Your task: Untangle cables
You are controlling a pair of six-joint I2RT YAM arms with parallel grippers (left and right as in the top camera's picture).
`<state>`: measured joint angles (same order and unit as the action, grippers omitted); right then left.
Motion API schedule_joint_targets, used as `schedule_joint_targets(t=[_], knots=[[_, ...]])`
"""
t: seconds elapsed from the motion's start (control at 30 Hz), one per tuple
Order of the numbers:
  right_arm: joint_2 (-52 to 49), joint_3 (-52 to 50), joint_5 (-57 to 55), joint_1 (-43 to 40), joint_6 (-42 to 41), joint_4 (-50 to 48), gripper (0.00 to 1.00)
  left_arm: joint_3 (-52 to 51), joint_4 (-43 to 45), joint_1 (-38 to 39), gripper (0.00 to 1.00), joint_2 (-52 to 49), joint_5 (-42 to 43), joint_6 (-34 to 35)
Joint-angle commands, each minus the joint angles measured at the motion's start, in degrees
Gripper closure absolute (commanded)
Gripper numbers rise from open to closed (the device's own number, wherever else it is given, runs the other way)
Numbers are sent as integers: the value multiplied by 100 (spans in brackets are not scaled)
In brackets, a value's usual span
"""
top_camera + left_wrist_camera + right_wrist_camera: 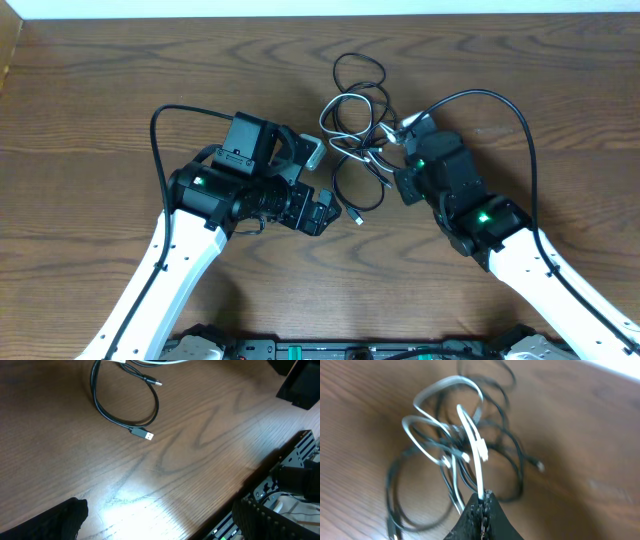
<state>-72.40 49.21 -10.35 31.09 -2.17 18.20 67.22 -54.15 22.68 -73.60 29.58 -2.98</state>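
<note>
My right gripper is next to pull the white cable back to bare wood (394,218) beside the black loop and then release it, since the cable runs into the tangle.
The cables (355,125) are a tangle of thin black and white cords with small plugs, lying on the wooden table between my two arms. My right gripper (400,135) is at the tangle's right edge. In the right wrist view the right gripper (482,497) is shut on a white cable (479,467) that runs up out of its fingertips into the tangle. My left gripper (322,212) is open and empty, left of the tangle's lower black loop. In the left wrist view that black loop (125,407) with a USB plug (146,435) lies well ahead of the spread fingers (160,520).
The wooden table (100,100) ends at a front edge near the arm bases (270,475). A thick black robot lead (500,110) arches over the right arm, and another (165,125) over the left arm.
</note>
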Motion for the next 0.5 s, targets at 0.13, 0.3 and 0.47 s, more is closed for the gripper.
schedule_joint_targets(t=[0.13,0.3,0.47], knots=[[-4,7,-229,13,-2739,1528,99,87,-22,17,2,31,-74,20],[-7,-37,1049,205,-3759,2168,99,90,70,17,2,31,-317,-66],[-15,-39,1281,623,-3978,2280,99,203,192,-26,2,33,-588,-63]])
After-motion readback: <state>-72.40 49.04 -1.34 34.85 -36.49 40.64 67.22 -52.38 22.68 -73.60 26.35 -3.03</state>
